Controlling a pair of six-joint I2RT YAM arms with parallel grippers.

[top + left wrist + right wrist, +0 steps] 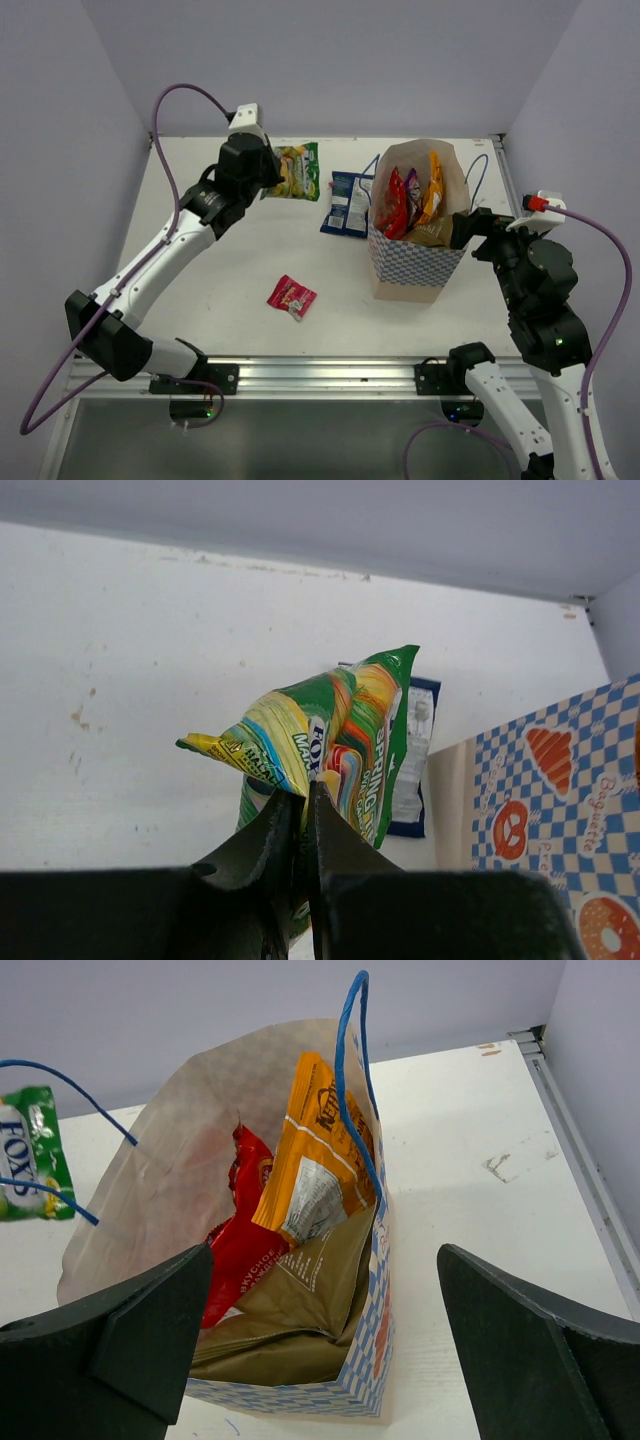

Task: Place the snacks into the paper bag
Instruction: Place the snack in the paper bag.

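Observation:
Next, my left gripper goes to the right in the top view over the bag's mouth [413, 192], open between the handles, and lets go of the packet.
My left gripper [270, 178] is shut on a yellow-green snack packet [298, 172] and holds it above the table at the back, left of the paper bag [415, 265]. In the left wrist view the jaws [305, 792] pinch the packet near its middle. The bag stands open with red [394, 206], purple [411, 188], orange [433, 190] and brown [290, 1315] packets inside. A dark blue packet [348, 204] lies by the bag's left side. A tiny pink-red packet [291, 296] lies nearer the front. My right gripper [325, 1345] is open, straddling the bag's right wall [375, 1340].
The bag's blue cord handles [352, 1090] stand up over its mouth. White walls close the table at the back and both sides. A metal rail [320, 375] runs along the front edge.

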